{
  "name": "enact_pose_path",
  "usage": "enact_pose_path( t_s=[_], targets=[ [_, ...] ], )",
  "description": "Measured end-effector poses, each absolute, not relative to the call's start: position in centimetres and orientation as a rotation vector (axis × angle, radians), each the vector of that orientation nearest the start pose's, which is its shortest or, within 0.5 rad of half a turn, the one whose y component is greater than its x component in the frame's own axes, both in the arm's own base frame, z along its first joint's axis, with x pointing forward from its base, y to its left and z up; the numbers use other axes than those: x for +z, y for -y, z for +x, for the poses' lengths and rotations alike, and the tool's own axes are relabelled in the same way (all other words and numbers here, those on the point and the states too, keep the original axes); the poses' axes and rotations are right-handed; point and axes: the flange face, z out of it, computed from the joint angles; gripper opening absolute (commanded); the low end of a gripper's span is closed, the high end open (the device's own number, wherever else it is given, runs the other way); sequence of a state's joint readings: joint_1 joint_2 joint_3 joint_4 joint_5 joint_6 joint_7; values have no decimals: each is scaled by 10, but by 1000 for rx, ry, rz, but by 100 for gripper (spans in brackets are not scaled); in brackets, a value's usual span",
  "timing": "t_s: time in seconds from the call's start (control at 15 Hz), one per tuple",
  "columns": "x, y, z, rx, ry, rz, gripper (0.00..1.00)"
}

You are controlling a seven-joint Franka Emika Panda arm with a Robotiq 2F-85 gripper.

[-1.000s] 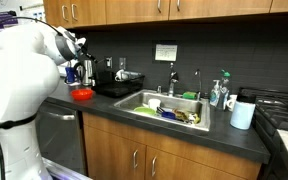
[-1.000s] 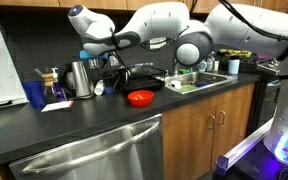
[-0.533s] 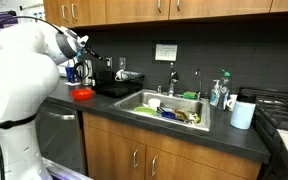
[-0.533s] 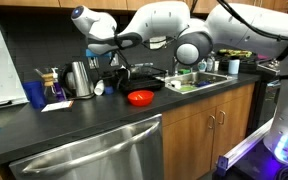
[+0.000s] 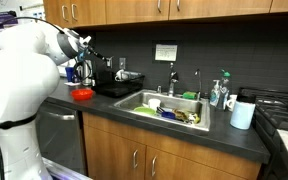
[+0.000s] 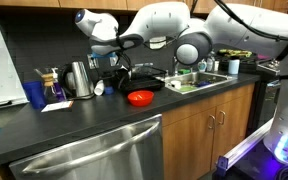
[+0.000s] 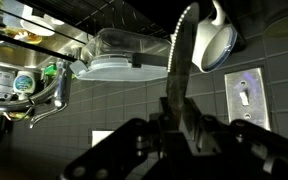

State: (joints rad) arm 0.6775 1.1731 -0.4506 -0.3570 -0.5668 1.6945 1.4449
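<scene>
My gripper holds the serrated tool and will next move down a little to let it go, since the black container at the end of the dish rack is just below.
My gripper (image 7: 175, 122) is shut on a thin dark tool with a saw-toothed edge (image 7: 180, 55), like a serrated knife, which runs straight out from between the fingers. The wrist view stands upside down. Beyond the blade I see a clear glass lid (image 7: 127, 55) and a white mug (image 7: 216, 44) against the dark tiled wall. In both exterior views the gripper (image 5: 84, 46) (image 6: 112, 48) is raised above the back of the counter, over the black container at the end of the dish rack. A red bowl (image 5: 81, 94) (image 6: 140, 98) sits on the counter below and in front of it.
A black dish rack stands beside the steel sink (image 5: 144, 100), which holds dishes. A white pitcher (image 5: 242, 114) and soap bottle (image 5: 219, 93) stand past the sink. A blue cup (image 6: 36, 94) sits near the kettle. Cabinets hang overhead. A switch plate (image 7: 244, 95) is on the wall.
The wrist and gripper have shifted slightly sideways along the counter with the blade still held. Nothing else has moved.
</scene>
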Motion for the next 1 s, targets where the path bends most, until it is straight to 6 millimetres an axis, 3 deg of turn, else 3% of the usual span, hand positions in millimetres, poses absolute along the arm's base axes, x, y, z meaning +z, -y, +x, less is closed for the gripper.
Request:
enact_pose_path(
  t_s=[0.4,1.0],
  targets=[
    [432,-368,710,-1548,-1425,-2889,4],
    [403,-376,708,-1574,-1408,-2945,4]
  ],
)
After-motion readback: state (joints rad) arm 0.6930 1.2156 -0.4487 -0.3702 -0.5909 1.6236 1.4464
